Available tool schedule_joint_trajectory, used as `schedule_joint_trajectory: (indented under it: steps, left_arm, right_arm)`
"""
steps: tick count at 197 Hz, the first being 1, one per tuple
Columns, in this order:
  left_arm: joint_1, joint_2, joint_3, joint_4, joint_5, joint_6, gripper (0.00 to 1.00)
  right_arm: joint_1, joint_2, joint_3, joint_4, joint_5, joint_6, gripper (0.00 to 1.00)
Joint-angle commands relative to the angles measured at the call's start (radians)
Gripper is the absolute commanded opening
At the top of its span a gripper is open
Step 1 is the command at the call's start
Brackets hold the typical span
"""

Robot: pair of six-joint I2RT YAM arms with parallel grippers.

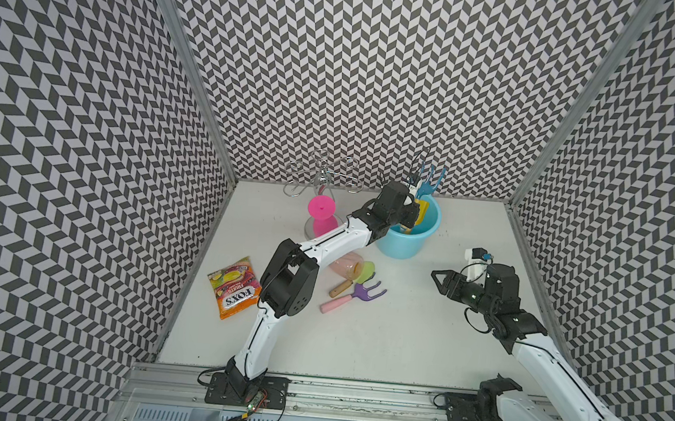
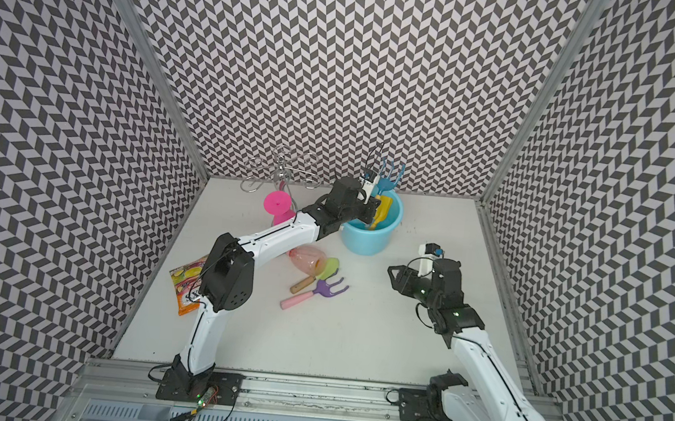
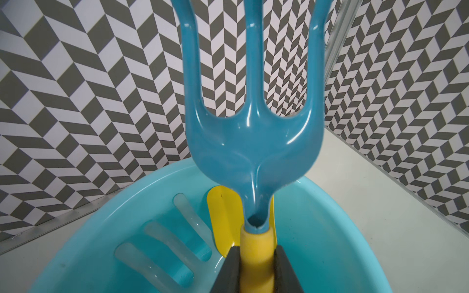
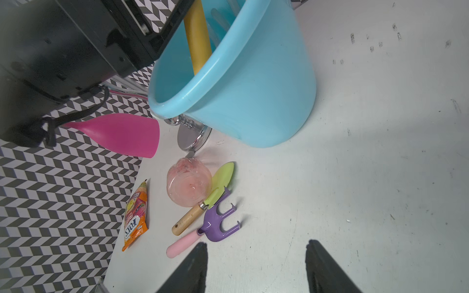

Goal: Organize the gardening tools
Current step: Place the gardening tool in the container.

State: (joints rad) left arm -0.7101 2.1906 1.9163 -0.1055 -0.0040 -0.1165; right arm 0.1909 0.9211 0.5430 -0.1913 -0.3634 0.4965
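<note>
The yellow handle of the blue rake already hangs inside the bucket's open rim. My left gripper will next lower the blue rake deeper into the light-blue bucket and let go of its handle there.
My left gripper is shut on the yellow handle of the blue rake, holding it upright over the light-blue bucket. Inside the bucket stand a yellow shovel and a pale-blue fork. On the table in front of the bucket lie a pinkish translucent cup, a green trowel with a wooden handle, and a purple fork with a pink handle. My right gripper hovers open and empty to the right of them, seen in a top view as the right gripper.
A bright pink cup hangs on a chrome stand at the back, left of the bucket. A colourful snack packet lies near the left wall. Patterned walls close in three sides.
</note>
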Motion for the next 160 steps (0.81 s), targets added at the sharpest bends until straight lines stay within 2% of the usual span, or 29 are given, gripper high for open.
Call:
schedule_joint_trajectory:
  steps: [1,42,84,138,160]
  left_arm:
    - [0.008,0.026,0.036,0.031,0.016,0.017,0.00]
    - [0.011,0.049,0.038,0.025,0.022,0.020,0.00]
    - [0.011,0.064,0.041,0.014,0.024,0.018,0.05]
    - [0.012,0.054,0.056,0.004,0.015,0.020,0.45]
    - [0.012,0.043,0.068,-0.009,0.014,0.024,0.48]
  right_arm:
    - [-0.005,-0.021,-0.005,0.015,0.022,-0.014,0.63]
    - [-0.007,-0.024,-0.005,0.010,0.026,-0.014,0.63]
    - [-0.006,-0.028,-0.009,0.013,0.028,-0.011,0.63]
    - [-0.006,-0.028,-0.009,0.018,0.023,-0.010,0.63]
    - [-0.006,-0.027,-0.011,0.021,0.020,-0.008,0.63]
